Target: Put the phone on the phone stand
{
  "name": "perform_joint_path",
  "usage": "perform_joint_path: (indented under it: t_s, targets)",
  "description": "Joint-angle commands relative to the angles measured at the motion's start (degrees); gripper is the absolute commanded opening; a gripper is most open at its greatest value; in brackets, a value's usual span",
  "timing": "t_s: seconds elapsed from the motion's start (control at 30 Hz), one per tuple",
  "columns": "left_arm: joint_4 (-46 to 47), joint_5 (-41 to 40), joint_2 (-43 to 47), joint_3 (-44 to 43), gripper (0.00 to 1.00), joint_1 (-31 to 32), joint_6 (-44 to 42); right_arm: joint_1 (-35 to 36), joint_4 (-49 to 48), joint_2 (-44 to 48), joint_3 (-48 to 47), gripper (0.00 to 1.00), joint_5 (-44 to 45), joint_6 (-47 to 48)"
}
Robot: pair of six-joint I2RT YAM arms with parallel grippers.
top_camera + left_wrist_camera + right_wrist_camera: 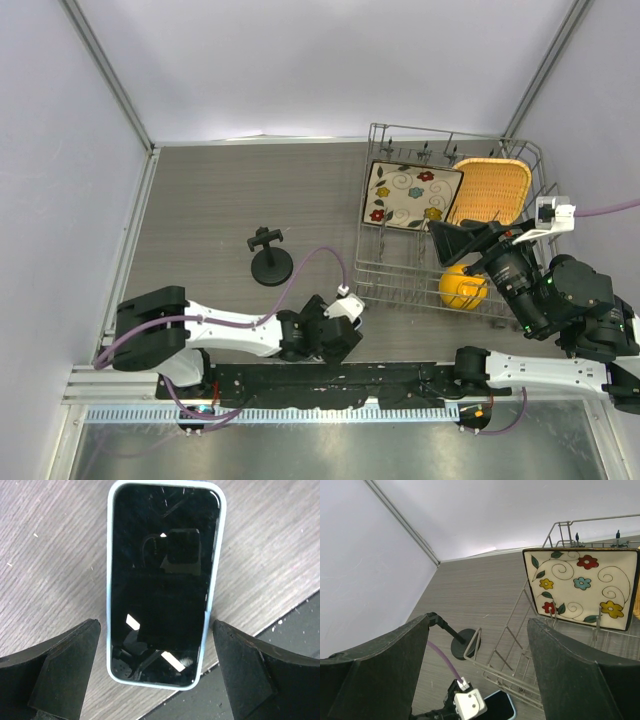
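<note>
My left gripper moves along the phone toward its far end next and closes on the phone's middle [162, 583], as the open fingers straddle it by its near end.
The phone [162, 580] lies flat on the wood table, black screen up with a pale blue rim, its near end at the table's front edge. My left gripper [155, 625] is open just above it, with one finger [65, 670] on each side, apart from the rim. In the top view the left gripper [338, 338] hides the phone. The phone stand [270, 262] stands upright to the far left of it, with nothing on it. It also shows in the right wrist view [462, 642], as does the phone [497, 707]. My right gripper [462, 240] is open and empty above the dish rack.
A wire dish rack [385, 275] stands close to the right of the phone. It holds a floral plate [412, 195], an orange woven tray [490, 190] and a yellow ball [460, 288]. A black strip [280, 645] runs along the table's near edge.
</note>
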State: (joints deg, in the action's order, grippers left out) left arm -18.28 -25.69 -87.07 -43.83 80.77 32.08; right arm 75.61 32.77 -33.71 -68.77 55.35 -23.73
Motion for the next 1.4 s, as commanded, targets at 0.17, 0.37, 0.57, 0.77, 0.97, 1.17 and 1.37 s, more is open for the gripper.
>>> perform_joint_path:
  t_s: [0.17,0.37,0.57,0.77,0.97,1.17,1.37]
  targets:
    - [9.8,8.1,-1.0,1.6,1.0,-5.1,-4.4,0.1,-2.3,-0.2,-0.3,0.84,-0.2,-0.4]
    - [9.5,10.6,-4.4,-0.6,1.0,-5.1,-5.5,0.1,-2.7,-1.0,-0.5,0.84,-0.4,-0.1]
    - [7.7,8.8,-6.5,-1.3,0.97,-5.1,-4.9,0.1,-2.5,-0.7,-0.5,0.84,-0.4,-0.4]
    - [4.4,6.4,-9.2,-2.0,0.84,-5.1,-3.1,0.1,-2.4,-0.5,-0.2,0.84,-0.2,-0.4]
    - [2.8,6.8,-10.0,-1.9,0.54,-5.0,-2.5,0.1,-2.0,-0.2,-0.2,0.84,-0.4,-0.8]
    - [-0.7,6.8,-5.8,-2.3,0.2,-5.0,-2.0,0.1,-2.5,0.2,-0.1,0.85,-0.1,-0.1]
    - [-4.6,5.9,0.1,-2.7,0.0,-5.0,-1.7,0.1,-2.2,0.3,-0.7,0.84,-0.1,0.1]
